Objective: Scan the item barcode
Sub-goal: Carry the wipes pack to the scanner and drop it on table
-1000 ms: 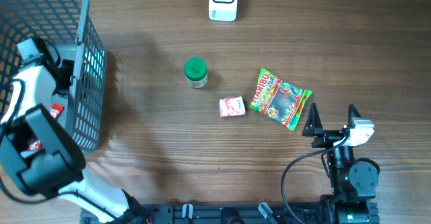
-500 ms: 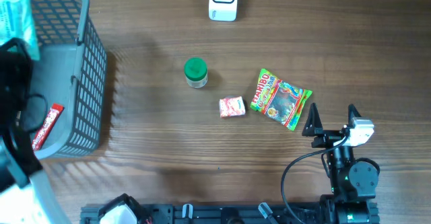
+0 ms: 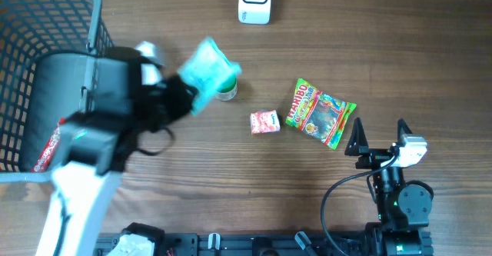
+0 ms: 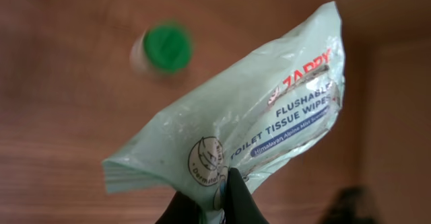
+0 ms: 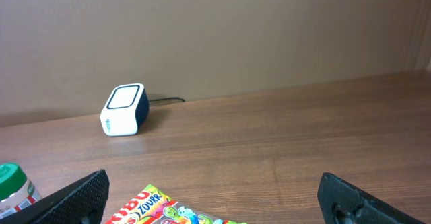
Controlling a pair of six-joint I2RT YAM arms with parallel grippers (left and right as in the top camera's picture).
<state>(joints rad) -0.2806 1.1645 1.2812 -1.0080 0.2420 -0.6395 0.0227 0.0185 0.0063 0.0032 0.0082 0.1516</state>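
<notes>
The table (image 3: 241, 132) beside the small pink packet is bare. I will lower my left gripper to the right in the overhead view and release the pack there.
My left gripper (image 3: 187, 96) is shut on a pale green pack of flushable toilet wipes (image 3: 209, 68), held in the air just right of the basket. In the left wrist view the pack (image 4: 256, 123) hangs crumpled, pinched at its lower edge between the black fingers of the left gripper (image 4: 215, 202), printed side toward the camera. No barcode shows on it. The white barcode scanner (image 3: 254, 1) stands at the table's far edge, and in the right wrist view the scanner (image 5: 124, 109) is at the left. My right gripper (image 3: 378, 129) rests open near the front right, nothing between its fingers.
A grey mesh basket (image 3: 100, 48) fills the left side, with a red item (image 3: 48, 147) inside. A green-lidded jar (image 3: 226, 89) sits partly under the held pack. A small pink packet (image 3: 264, 122) and a Haribo bag (image 3: 319, 112) lie mid-table, the bag just ahead of the right gripper.
The left arm has come up out of the basket with the wipes pack and swung right over the table toward the green-lidded jar. The right arm has not moved.
</notes>
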